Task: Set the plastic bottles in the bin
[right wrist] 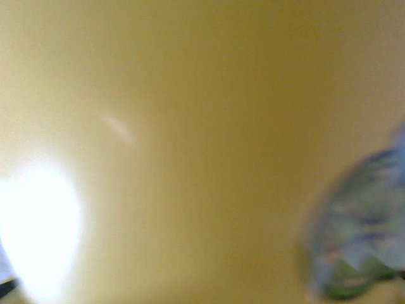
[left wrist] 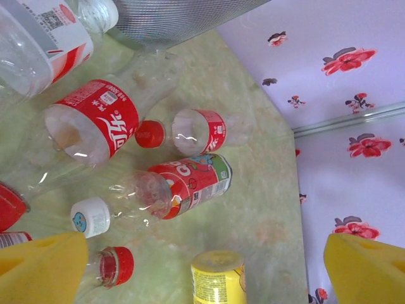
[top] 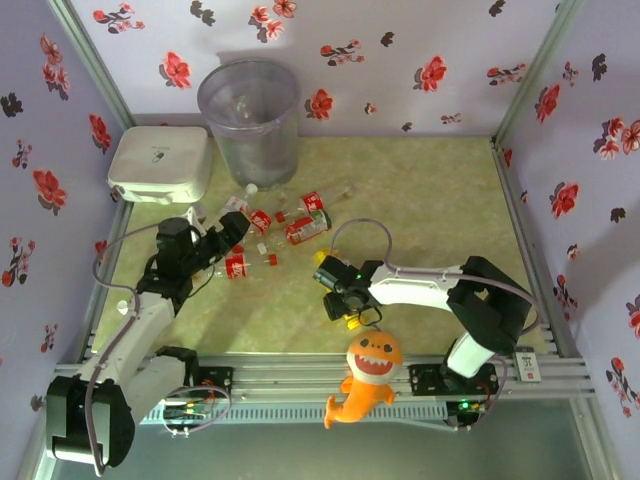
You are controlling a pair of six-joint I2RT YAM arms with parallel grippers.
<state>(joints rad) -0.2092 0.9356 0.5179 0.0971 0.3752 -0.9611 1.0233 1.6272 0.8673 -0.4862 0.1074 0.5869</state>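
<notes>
Next, my left gripper moves across onto the yellow bottle's bare end (top: pixel 321 257) (left wrist: pixel 218 267), which lies between it and my right gripper, as that one covers the bottle's middle.
Several clear plastic bottles with red labels (top: pixel 305 228) lie in a cluster on the green table, in front of the translucent grey bin (top: pixel 255 140). My left gripper (top: pixel 228 232) hangs open just above the cluster's left side. In the left wrist view its yellow fingers (left wrist: pixel 44 269) frame a red-labelled bottle (left wrist: pixel 190 180), a red-capped one (left wrist: pixel 117 266) and a big Coke-labelled one (left wrist: pixel 95 120). The yellow bottle (top: pixel 350 320) lies under my right gripper (top: pixel 338 292), which is shut around its middle. Its yellow surface (right wrist: pixel 190 126) is blurred right against the right wrist camera.
A flat white box (top: pixel 160 163) sits left of the bin. An orange plush shark (top: pixel 368 375) lies at the near edge beside the right arm's base. Floral walls enclose the table on three sides. The bin's mesh wall (left wrist: pixel 183 16) is at the top of the left wrist view.
</notes>
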